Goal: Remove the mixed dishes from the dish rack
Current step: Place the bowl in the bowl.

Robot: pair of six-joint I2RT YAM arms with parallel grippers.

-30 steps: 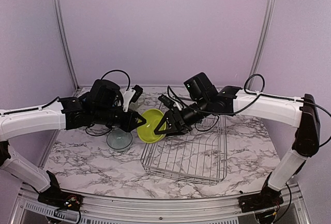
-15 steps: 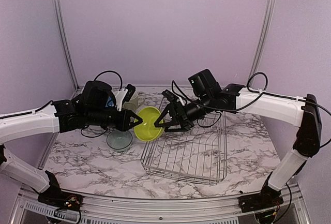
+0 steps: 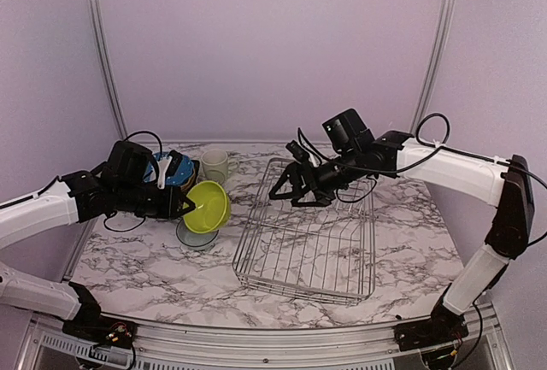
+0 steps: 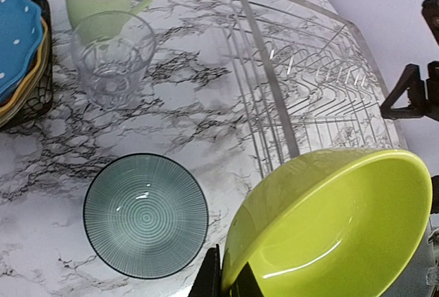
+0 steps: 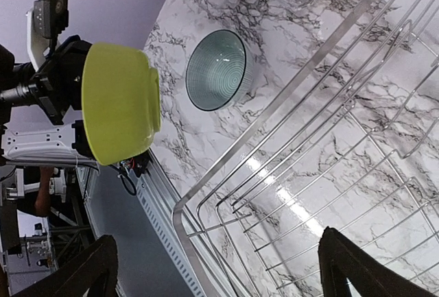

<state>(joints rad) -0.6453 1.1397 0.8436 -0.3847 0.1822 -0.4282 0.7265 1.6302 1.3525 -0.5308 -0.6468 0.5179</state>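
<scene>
The left gripper moves down next, levelling the tilted lime-green bowl into the ribbed bowl [image 3: 197, 233] [image 4: 145, 216]. It then releases the lime-green bowl's rim there, since the ribbed bowl sits empty and open below the gripper.
The lime-green bowl [image 3: 209, 206] hangs tilted above the table, left of the dish rack [image 3: 312, 246], and my left gripper [image 3: 191, 208] is shut on its rim. In the left wrist view the bowl [image 4: 329, 228] fills the lower right, with the gripper [image 4: 226, 284] pinching its edge. Below it on the marble sits a ribbed bowl [image 3: 197, 233]. My right gripper [image 3: 289, 190] stands open and holds nothing, above the rack's far left corner. From the right wrist view the gripper [image 5: 223, 269] shows spread wide over the wire rack [image 5: 329, 139], which holds no dishes.
A pale green mug [image 3: 214, 165] and a clear glass [image 4: 112, 57] stand at the back left. A stack of plates with a blue dotted one on top [image 3: 162, 169] sits in a dark holder beside them. The left arm crosses the table's left side.
My right gripper has opened off the lime-green bowl and drawn back to the right over the rack. The left arm has carried the bowl leftward, above the ribbed bowl.
</scene>
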